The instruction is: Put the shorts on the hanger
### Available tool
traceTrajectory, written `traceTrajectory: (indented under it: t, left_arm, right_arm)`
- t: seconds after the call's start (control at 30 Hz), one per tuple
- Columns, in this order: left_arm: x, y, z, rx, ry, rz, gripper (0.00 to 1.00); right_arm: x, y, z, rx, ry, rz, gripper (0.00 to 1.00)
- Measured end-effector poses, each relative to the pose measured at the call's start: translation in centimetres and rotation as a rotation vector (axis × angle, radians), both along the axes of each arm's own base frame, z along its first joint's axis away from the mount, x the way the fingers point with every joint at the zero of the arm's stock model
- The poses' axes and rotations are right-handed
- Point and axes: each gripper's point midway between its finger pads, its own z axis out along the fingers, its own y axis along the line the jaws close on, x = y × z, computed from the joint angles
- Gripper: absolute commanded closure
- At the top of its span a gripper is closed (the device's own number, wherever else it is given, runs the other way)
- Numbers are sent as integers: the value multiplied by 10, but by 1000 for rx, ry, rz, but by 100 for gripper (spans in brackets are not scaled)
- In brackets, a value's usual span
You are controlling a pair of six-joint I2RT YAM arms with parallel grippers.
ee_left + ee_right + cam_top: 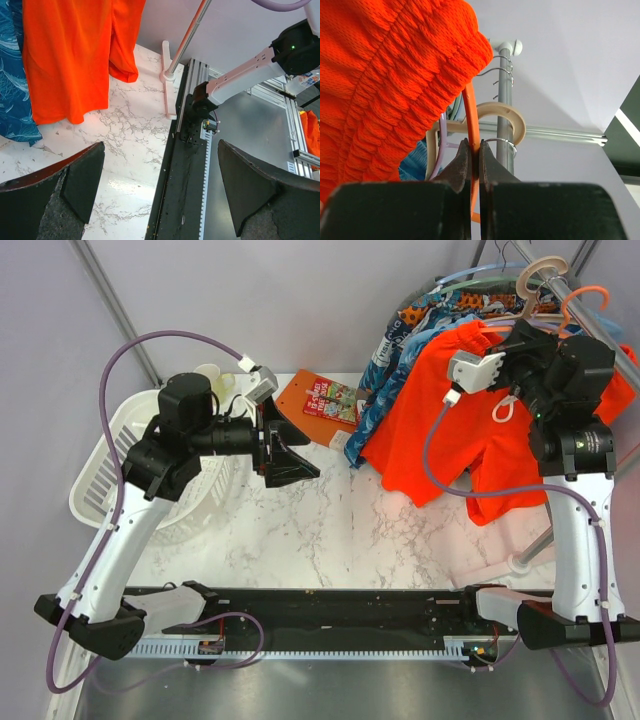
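My right gripper holds the orange hanger, and the hanger's hook already arches over the metal bar [585,314]. My right gripper needs to lower slightly first, then open, to get the hook down to that metal bar.
The orange-red shorts [440,420] hang at the back right, draped over the thin orange hanger [585,298], whose hook shows above the right arm. A white drawstring loop [503,408] dangles by the arm. My right gripper [520,340] is raised at the rail and shut on the hanger's orange bar [472,125], just above the shorts' waistband [395,75]. My left gripper [295,455] is open and empty above the table, left of the shorts; its view shows the shorts' legs [75,55] hanging ahead.
A blue patterned garment [400,350] hangs left of the shorts. A beige hanger [510,120] and a pale blue hanger [470,275] hang on the metal rail [555,134]. A white basket [110,470] sits at the left. An orange packet [315,398] lies at the back.
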Motion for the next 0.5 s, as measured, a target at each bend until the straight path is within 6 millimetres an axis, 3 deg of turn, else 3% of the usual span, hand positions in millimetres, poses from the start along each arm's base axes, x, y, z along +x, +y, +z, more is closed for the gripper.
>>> traceTrajectory:
  t: [0.17, 0.33, 0.5]
  left_arm:
    - [1, -1, -1, 3, 5, 0, 1]
    - [3, -1, -3, 6, 10, 1, 1]
    - [6, 1, -3, 7, 10, 16, 1]
  right_arm:
    - [4, -6, -12, 21, 26, 3, 100]
    - [14, -3, -40, 21, 85, 23, 100]
    - [20, -2, -42, 11, 64, 31, 100]
